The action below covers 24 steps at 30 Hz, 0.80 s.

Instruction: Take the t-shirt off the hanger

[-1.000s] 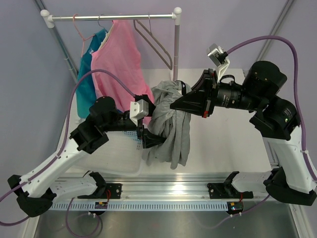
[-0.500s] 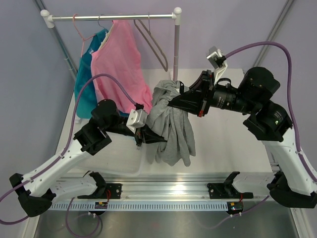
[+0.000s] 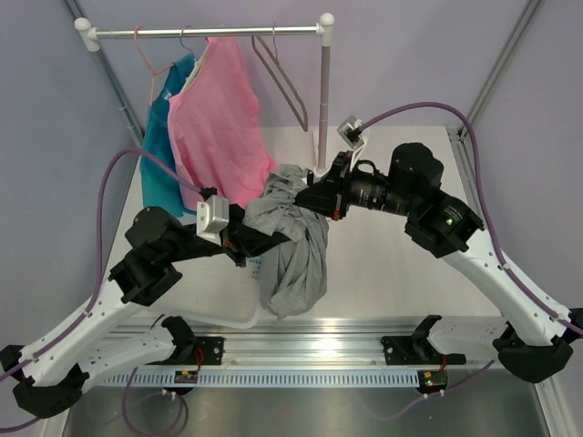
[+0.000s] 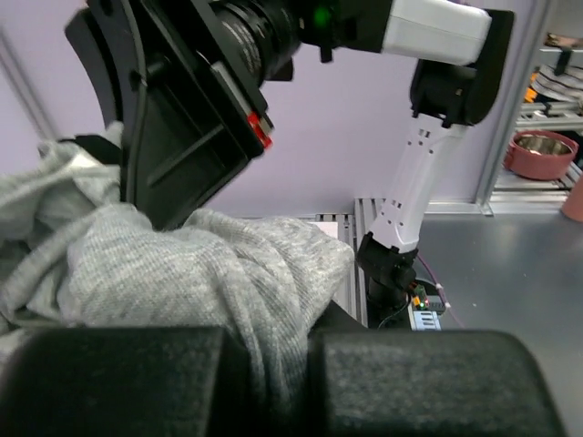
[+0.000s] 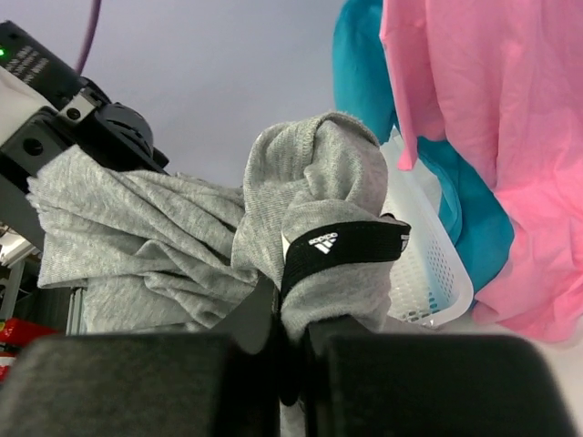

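The hanger is bare, so my left gripper will swing to the left in the top view and down, and let the t-shirt go into the white basket (image 3: 217,293), which is below that gripper.
The grey t-shirt (image 3: 296,250) hangs bunched in the air between my two arms, above the middle of the table. My left gripper (image 3: 262,242) is shut on a fold of its body; in the left wrist view, cloth (image 4: 191,264) is squeezed between the fingers (image 4: 118,382). My right gripper (image 3: 306,195) is shut on the neckline, and the right wrist view shows the black neck label (image 5: 346,246) just above the jaws. The thin grey-brown hanger (image 3: 284,86) hangs bare on the rail (image 3: 205,32), apart from the shirt.
A pink garment (image 3: 219,118) and a teal garment (image 3: 159,159) hang on the rail at the back left. The white rail post (image 3: 323,86) stands behind the shirt. A white perforated basket (image 5: 428,264) sits on the table under the shirt.
My left gripper has shut on the t-shirt. Both arms have carried the shirt left and toward the near edge, away from the rail post.
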Tool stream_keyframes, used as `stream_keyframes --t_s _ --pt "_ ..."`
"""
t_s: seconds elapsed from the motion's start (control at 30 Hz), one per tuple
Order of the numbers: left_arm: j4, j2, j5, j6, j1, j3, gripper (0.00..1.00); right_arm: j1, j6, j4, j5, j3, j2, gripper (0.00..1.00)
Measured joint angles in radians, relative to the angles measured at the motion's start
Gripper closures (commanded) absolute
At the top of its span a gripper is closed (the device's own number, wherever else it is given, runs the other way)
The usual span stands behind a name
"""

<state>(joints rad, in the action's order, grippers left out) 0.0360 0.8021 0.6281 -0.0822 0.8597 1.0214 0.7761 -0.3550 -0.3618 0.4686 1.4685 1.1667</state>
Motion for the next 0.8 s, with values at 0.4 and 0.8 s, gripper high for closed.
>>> stream_keyframes --t_s 0.4,0.8 --pt "-0.144 -0.109 -0.587 -0.023 0.006 0.017 1.00 0.000 -0.007 0.071 -0.033 -0.135 0.016 0.14" --pt "-0.237 -0.239 -1.001 0.067 0.005 0.246 1.00 0.001 0.010 -0.020 -0.198 -0.178 -0.080 0.01"
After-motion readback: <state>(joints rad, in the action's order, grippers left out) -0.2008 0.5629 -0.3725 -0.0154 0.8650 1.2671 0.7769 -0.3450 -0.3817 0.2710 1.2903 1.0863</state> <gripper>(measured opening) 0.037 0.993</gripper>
